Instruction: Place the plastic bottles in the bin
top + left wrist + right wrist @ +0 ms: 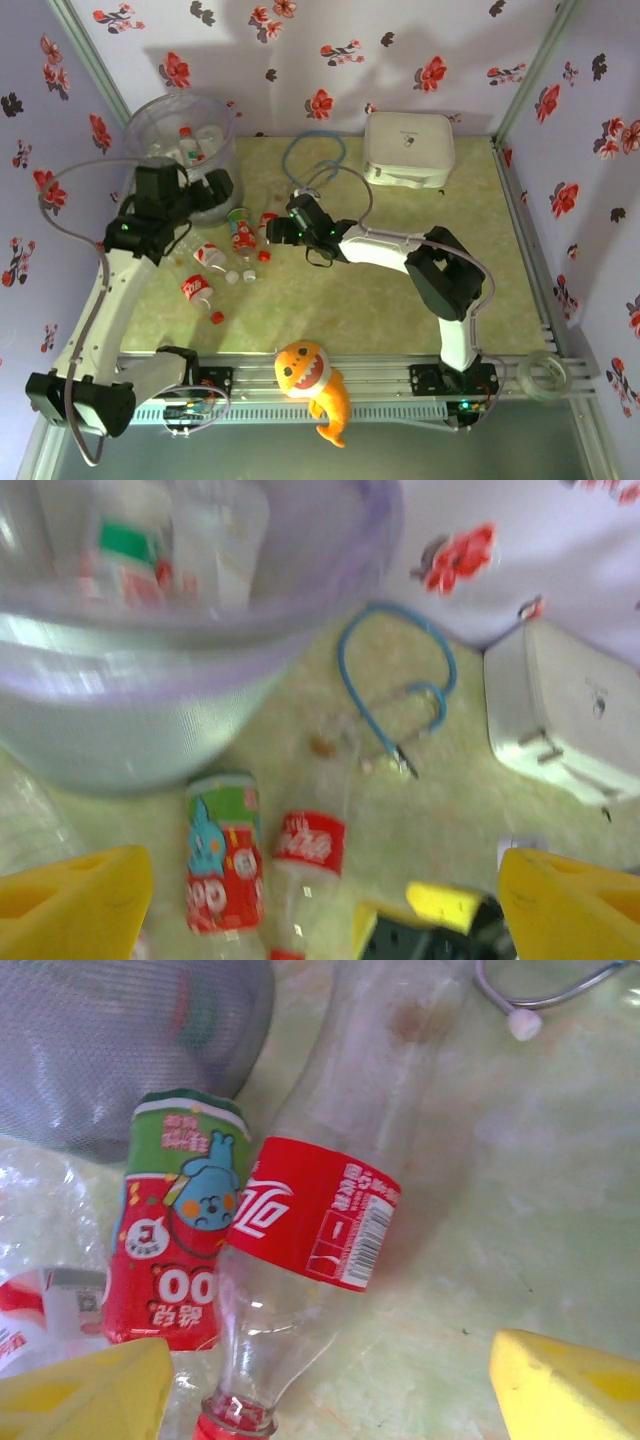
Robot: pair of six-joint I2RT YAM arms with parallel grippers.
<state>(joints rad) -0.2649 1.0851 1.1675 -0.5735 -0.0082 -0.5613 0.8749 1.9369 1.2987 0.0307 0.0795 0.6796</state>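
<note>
The clear bottle is still lying outside the bin, so next I will move my left gripper away from the bin's rim and down onto the bottle's red label.
The bin (180, 135), a big translucent bucket at the back left, holds several plastic bottles (188, 148). More plastic bottles lie on the table to its right and front: a red-and-green labelled one (175, 1250), a clear red-labelled one (310, 1225) and others (198, 290). My left gripper (218, 187) hangs open beside the bin's right rim, its yellow fingers (75, 900) wide apart above the two bottles (222, 855). My right gripper (330, 1400) is open low over the table, and the red-labelled bottle lies on the table below its open fingers.
A white square case (408, 148) stands at the back right, a blue stethoscope (315, 155) loops beside it. Red caps (264, 256) sit screwed on some of the bottles. An orange toy fish (315, 385) and a tape roll (545, 375) sit at the near edge.
</note>
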